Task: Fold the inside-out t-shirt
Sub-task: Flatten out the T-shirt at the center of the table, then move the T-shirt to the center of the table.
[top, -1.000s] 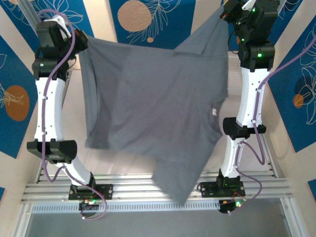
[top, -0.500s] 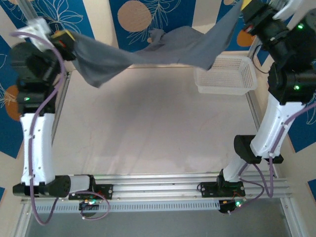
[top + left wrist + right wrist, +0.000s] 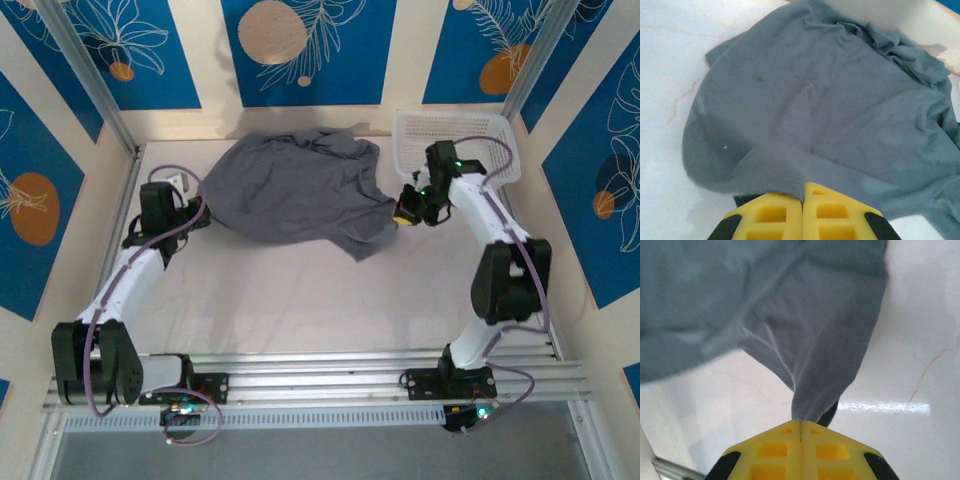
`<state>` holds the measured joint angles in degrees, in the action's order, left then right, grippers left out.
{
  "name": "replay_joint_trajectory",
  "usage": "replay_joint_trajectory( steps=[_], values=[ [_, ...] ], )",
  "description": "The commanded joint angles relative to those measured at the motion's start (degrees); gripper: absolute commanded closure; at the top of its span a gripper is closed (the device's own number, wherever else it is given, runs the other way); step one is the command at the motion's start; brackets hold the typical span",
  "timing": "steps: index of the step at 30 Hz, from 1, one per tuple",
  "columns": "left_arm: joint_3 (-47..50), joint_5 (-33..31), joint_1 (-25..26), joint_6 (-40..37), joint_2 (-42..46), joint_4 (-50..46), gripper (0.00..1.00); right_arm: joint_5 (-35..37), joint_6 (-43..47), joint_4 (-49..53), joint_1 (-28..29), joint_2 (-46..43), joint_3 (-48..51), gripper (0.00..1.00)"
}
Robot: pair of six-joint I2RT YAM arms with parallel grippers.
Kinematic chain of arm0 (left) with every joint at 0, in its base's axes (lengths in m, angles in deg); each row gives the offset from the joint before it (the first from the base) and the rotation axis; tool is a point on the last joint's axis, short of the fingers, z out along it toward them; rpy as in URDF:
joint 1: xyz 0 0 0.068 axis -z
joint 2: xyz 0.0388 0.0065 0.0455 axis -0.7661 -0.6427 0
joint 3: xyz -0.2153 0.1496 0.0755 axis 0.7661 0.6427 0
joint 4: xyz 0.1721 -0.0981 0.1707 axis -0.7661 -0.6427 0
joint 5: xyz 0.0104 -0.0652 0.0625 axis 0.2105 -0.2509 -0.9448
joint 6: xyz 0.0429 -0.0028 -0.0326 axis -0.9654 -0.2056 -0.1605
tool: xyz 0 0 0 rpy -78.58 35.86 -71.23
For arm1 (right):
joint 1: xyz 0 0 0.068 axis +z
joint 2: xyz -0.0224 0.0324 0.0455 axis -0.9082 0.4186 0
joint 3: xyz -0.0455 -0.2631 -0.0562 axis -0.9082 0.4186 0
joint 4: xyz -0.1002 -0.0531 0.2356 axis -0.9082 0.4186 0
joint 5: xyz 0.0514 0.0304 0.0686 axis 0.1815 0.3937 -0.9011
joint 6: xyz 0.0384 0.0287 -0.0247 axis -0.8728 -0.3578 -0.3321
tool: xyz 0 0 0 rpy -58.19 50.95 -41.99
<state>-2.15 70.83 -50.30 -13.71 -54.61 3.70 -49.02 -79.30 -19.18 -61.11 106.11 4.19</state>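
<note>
The shirt is rumpled, so my left gripper should next pull its fold back toward the front bar, then release it on the tabletop.
The slate-grey inside-out t-shirt [image 3: 295,190] lies rumpled on the white table toward the back, bunched along its far edge. My left gripper [image 3: 198,207] is low at the shirt's left edge, and in the left wrist view its yellow fingers [image 3: 770,215] are shut on a fold of the shirt's edge [image 3: 785,180], the gripper [image 3: 803,192] pinching it. My right gripper [image 3: 402,212] is at the shirt's right edge. In the right wrist view that gripper [image 3: 800,421] is shut on a corner of the t-shirt [image 3: 820,355], which rises in a cone from the table.
A white plastic basket [image 3: 497,125] stands at the back right, just behind the right arm [image 3: 480,215]. Blue patterned walls close in the table's back and sides. Bare table [image 3: 320,300] stretches from the shirt to the front rail.
A second ago both arms held the shirt spread high in the air. They swung it back and down, and it now lies on the table with both grippers low at its edges.
</note>
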Motion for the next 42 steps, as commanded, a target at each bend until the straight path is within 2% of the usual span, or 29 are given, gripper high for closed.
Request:
replay_joint_trajectory(
  steps=[1,5,7,11,13,16,17,19,20,22,24,26,28,31,33,35,36,38,39,42],
  values=[
    [5.58,-3.01,-0.41,2.95,3.38,3.43,1.0,-1.97,-4.72,-10.53,-0.64,-10.48,7.05,1.0],
    [11.53,-7.24,-0.41,6.09,8.65,2.31,1.0,1.11,-11.88,-15.6,-0.65,-18.45,17.22,1.0],
    [13.81,-8.55,-0.38,7.59,12.98,0.82,1.0,5.0,-16.49,-16.46,-0.65,-24.62,21.55,1.0],
    [18.69,-12.73,-0.34,10.71,26.74,-6.96,0.96,15.76,-30.97,-17.89,0.2,-43.68,34.62,1.0],
    [21.57,-14.98,-0.41,12.42,34.72,-11.14,0.94,21.83,-37.02,-13.74,0.41,-54.36,39.22,1.0],
    [24.84,-16.59,-0.4,14.12,46.42,-16.71,0.89,23.07,-42.56,-9.24,0.48,-66.96,43.47,1.0],
    [25.69,-16.52,-0.41,14.55,50.13,-18.04,0.84,21.85,-44.5,-8.17,0.51,-70.35,44.55,0.94],
    [26.71,-16.75,-0.41,15.16,55.74,-20.01,0.6,20.88,-48.17,-7.94,0.57,-77.24,46.35,0.76],
    [26.7,-16.98,-0.38,15.11,58.24,-20.67,0.53,21.87,-49.41,-8.31,0.6,-81.12,46.81,0.7],
    [25.82,-17.72,-0.4,14.42,61.13,-21.11,0.47,25.09,-49.67,-12.03,0.6,-87.73,47.44,0.61],
    [24.18,-17.91,-0.4,13.65,61.71,-19.66,0.45,27.77,-45.21,-19.02,0.6,-91.19,47.66,0.59],
    [22.51,-15.31,-0.36,12.9,59.28,-15.16,0.44,29.34,-36.67,-26.34,0.58,-89.94,46.82,0.55],
    [21.12,-10.43,-0.39,12.9,53.03,-8.88,0.44,27.67,-31.87,-30.24,0.6,-85.3,45.73,0.51],
    [14.8,-3.71,0.25,12.22,35.03,-4.47,0.44,15.58,-27.29,-37.9,0.72,-71.66,45.43,0.52],
    [7.4,-3.13,2.2,9.68,20.79,-6.94,0.48,8.54,-25.07,-36.59,1.88,-57.94,42.26,0.57],
    [0.42,-5.54,4.66,6.73,8.22,-9.6,0.65,5.89,-20.49,-32.25,4.59,-43.3,37.26,0.65],
    [-2.1,-6.3,5.12,6.42,2.59,-9.56,0.74,6.82,-18.54,-31.0,6.43,-37.63,35.57,0.69],
    [-6.29,-8.16,5.13,8.0,-7.18,-9.63,0.99,8.63,-15.34,-29.94,9.29,-27.15,32.51,0.78],
    [-8.26,-8.41,5.13,8.46,-11.06,-9.84,1.0,9.25,-15.19,-30.53,10.18,-23.54,32.16,0.8],
    [-13.63,-8.29,5.05,10.63,-21.62,-9.34,1.0,9.55,-18.07,-33.88,10.93,-14.84,32.88,0.96]
  ],
)
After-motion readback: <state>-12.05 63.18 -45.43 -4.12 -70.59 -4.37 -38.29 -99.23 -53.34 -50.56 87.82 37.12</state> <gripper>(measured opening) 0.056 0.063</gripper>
